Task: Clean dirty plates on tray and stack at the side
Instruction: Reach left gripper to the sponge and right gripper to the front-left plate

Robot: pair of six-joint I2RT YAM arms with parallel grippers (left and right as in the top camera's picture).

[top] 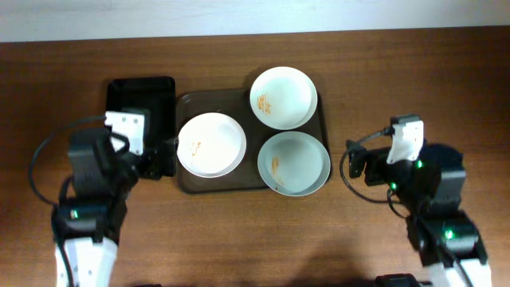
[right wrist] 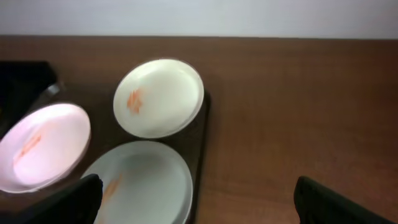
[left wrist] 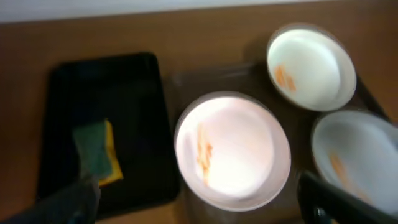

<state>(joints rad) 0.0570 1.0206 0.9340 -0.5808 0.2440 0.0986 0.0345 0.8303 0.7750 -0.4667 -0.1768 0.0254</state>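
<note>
The sponge (left wrist: 98,152) is in the black tray and is needed for the orange smears, so my left gripper should first move outward over that tray and then down to get it.
The dark brown tray (top: 217,102) holds three plates with orange smears. A white plate (top: 211,144) lies at its left, a white plate (top: 284,97) at its back right, and a pale blue-grey plate (top: 293,163) at its front right. My left gripper (top: 163,158) is open and empty at the tray's left edge, next to the left white plate (left wrist: 231,149). My right gripper (top: 355,163) is open and empty over the table, right of the blue-grey plate (right wrist: 140,180). In the wrist views the left gripper (left wrist: 196,186) and the right gripper (right wrist: 196,193) show spread fingers.
A smaller black tray (top: 147,94) stands left of the brown tray. In the left wrist view it (left wrist: 130,93) holds a green and yellow sponge (left wrist: 96,152). Bare wooden table (top: 398,72) lies to the right of the brown tray.
</note>
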